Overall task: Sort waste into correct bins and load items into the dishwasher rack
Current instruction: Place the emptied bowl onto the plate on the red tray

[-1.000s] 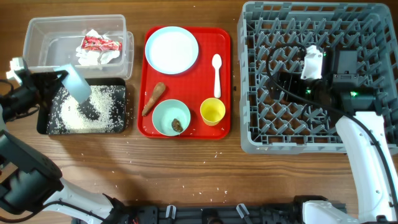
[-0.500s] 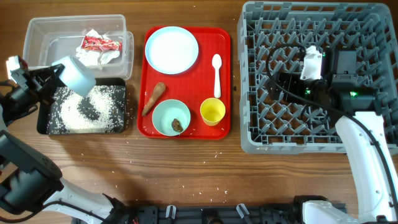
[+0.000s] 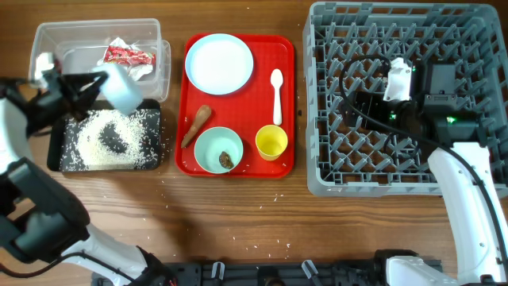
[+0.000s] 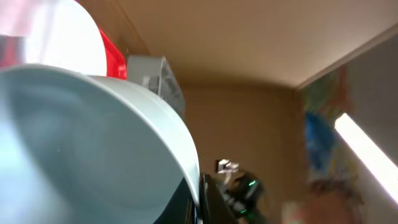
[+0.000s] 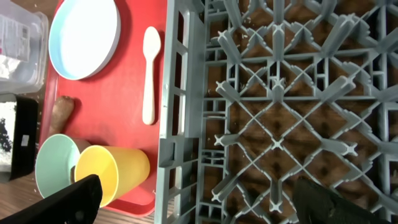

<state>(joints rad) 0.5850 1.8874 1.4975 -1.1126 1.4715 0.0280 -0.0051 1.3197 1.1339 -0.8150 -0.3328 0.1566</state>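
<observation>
My left gripper should swing the white bowl (image 3: 121,86) over to the pale-blue plate, turn it upright on the way and lower it there, because the bowl is empty of rice (image 3: 111,137).
My left gripper (image 3: 89,86) is shut on the rim of the white bowl (image 3: 121,86), held tilted above the near wall of the clear tub (image 3: 48,48). In the left wrist view the bowl (image 4: 81,143) fills the left side, with a finger (image 4: 205,200) on its rim. White rice (image 3: 111,137) lies in the black tray (image 3: 57,155). The wrapper (image 3: 127,54) and tissue (image 3: 119,73) lie in the tub. My right gripper (image 3: 367,106) (image 5: 196,204) is open and empty over the grey rack (image 3: 405,171) (image 5: 273,93).
The red tray (image 3: 238,168) holds the pale-blue plate (image 3: 219,63), white spoon (image 3: 276,94), brown root stick (image 3: 196,125), teal bowl (image 3: 213,147) with a brown lump (image 3: 226,160), and yellow cup (image 3: 271,143). Stray rice grains lie on the table near the front.
My left gripper has carried the white bowl up and to the right, from over the black tray to the tub's near wall. The rice stays in the tray. The right arm has not moved.
</observation>
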